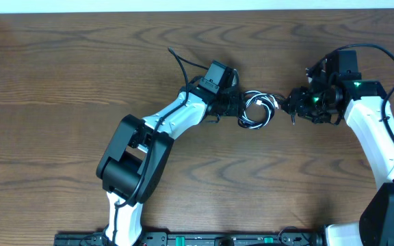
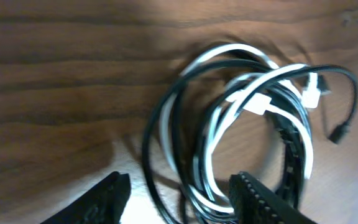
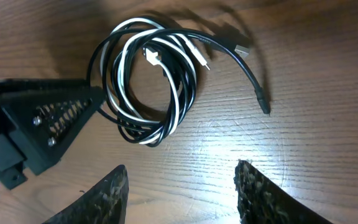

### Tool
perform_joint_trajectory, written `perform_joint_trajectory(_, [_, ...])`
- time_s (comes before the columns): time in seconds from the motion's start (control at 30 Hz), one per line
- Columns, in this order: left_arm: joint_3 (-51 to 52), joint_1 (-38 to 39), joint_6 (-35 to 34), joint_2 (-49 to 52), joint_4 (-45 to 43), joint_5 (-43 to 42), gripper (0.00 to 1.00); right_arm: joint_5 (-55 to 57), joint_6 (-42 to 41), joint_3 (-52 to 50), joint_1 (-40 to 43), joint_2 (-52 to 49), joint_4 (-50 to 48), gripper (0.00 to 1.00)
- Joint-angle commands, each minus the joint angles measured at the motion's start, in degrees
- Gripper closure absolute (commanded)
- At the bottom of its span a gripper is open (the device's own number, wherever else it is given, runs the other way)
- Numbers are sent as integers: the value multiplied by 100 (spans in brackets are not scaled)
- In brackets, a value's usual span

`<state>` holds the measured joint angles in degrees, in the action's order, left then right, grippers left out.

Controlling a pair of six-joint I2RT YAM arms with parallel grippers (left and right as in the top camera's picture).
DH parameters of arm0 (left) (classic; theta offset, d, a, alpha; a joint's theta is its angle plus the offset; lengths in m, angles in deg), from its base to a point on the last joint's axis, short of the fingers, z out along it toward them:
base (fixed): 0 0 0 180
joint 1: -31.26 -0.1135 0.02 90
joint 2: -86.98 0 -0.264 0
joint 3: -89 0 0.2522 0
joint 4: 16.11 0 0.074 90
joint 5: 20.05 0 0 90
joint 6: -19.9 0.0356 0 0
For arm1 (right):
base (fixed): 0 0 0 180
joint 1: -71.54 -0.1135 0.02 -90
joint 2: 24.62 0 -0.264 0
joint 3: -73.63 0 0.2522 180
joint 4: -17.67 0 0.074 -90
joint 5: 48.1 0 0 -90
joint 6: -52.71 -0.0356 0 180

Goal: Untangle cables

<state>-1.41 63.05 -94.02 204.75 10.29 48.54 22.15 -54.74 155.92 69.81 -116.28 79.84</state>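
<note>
I will next lower my left gripper, shift it slightly toward the coil and close on that side of the coil, as the coil's nearest parts are still below the open fingers, lined up with the gap between them.
The cables (image 1: 255, 109) lie as one tangled coil of thin white and black cords on the wooden table, between the two grippers. In the left wrist view the coil (image 2: 241, 118) fills the middle, and its near loops lie below the fingers of my left gripper (image 2: 182, 196), which is open above them. In the right wrist view the coil (image 3: 148, 81) lies ahead of my right gripper (image 3: 182, 186), which is open and empty, with a black plug end (image 3: 265, 106) trailing right. The left gripper's finger (image 3: 48, 118) is above the coil's left side.
The wooden table (image 1: 60, 75) stretches all round. The left arm (image 1: 149, 137) reaches in from the front left, the right arm (image 1: 382, 137) from the right. A thick black robot cable (image 1: 180, 61) arcs behind the left gripper.
</note>
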Motion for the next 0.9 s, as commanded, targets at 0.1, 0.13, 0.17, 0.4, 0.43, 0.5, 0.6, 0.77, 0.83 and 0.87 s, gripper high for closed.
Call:
perform_joint_trajectory(0.1, [-44, 87, -15, 267, -15, 461, 48, 92, 129, 2, -24, 24, 50, 49])
perform_joint_trajectory(0.13, [-44, 122, -35, 302, -22, 459, 48, 131, 129, 2, -24, 24, 66, 49])
perform_joint_trajectory(0.17, [-44, 164, -35, 341, -39, 461, 48, 151, 131, 2, -24, 24, 76, 49])
perform_joint_trajectory(0.4, [-44, 420, -37, 518, -55, 988, 57, 162, 173, 2, -24, 24, 138, 49])
perform_joint_trajectory(0.43, [-44, 433, -46, 533, -26, 1062, 61, 164, 173, 2, -24, 24, 142, 49])
perform_joint_trajectory(0.5, [-44, 442, -310, 555, 92, 1368, 71, 164, 173, 2, -24, 24, 164, 49])
perform_joint_trajectory(0.6, [-44, 442, -542, 560, 275, 1718, 75, 164, 170, 2, -24, 24, 179, 49])
perform_joint_trajectory(0.77, [-44, 446, -553, 560, 444, 1794, 92, 157, 168, 2, -138, 24, 116, 50])
perform_joint_trajectory(0.83, [-46, 444, -531, 527, 444, 1657, 93, 111, 168, 2, -216, 24, 39, 51])
perform_joint_trajectory(0.87, [-46, 433, -407, 490, 444, 1515, 93, 66, 168, 2, -271, 24, -22, 51])
